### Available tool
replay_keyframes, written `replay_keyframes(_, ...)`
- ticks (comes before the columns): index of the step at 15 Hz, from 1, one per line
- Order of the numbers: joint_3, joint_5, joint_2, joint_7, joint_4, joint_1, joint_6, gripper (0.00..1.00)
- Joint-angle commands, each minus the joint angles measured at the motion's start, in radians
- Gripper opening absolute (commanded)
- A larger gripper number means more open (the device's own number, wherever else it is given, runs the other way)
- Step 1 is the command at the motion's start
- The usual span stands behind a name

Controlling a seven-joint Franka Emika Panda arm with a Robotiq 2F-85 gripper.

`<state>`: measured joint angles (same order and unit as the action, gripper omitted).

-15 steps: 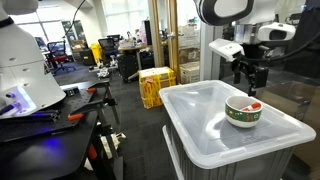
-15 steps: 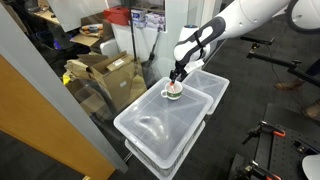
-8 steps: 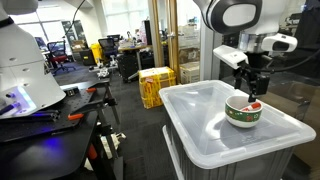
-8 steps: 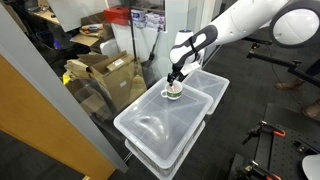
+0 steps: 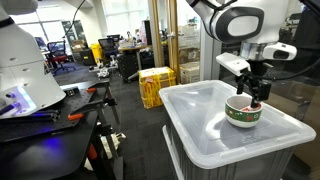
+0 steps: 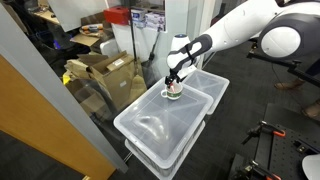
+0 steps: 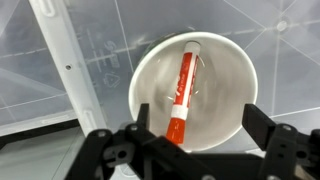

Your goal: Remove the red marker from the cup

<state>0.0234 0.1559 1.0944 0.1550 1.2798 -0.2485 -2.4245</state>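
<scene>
My gripper sinks a little into the cup (image 7: 230, 85) next and closes around the red-orange end of the marker, since that end already lies between its open fingers.
The red marker (image 7: 182, 90) lies inside the cup (image 7: 230, 85), running from the far rim toward me, its red-orange end nearest my fingers. The cup is white with a green patterned band (image 5: 241, 114) and stands on a translucent bin lid (image 5: 210, 125). It also shows in an exterior view (image 6: 174, 91). My gripper (image 7: 192, 125) is open, straddling the near part of the cup with one finger on each side of the marker. It hovers just over the cup's rim in both exterior views (image 5: 259, 97) (image 6: 172, 80). The marker is not gripped.
The cup stands on stacked translucent plastic bins (image 6: 160, 125). A white ribbed lid edge (image 7: 62, 70) runs beside the cup. Yellow crates (image 5: 155, 85), cardboard boxes (image 6: 105, 70) and a workbench (image 5: 50, 110) surround the bins.
The gripper has moved down and closer over the cup, and the arm has swung further over the bin. The cup and marker have not moved.
</scene>
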Motion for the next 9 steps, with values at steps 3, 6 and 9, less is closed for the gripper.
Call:
replay_keyframes(3, 0.018, -0.041, 0.079, -0.061, -0.128, 0.019, 0.065, 0.92)
replay_keyframes(6, 0.016, -0.044, 0.105, -0.070, -0.169, 0.019, 0.073, 0.89)
replay_keyframes(9, 0.021, -0.046, 0.130, -0.079, -0.210, 0.020, 0.080, 0.87)
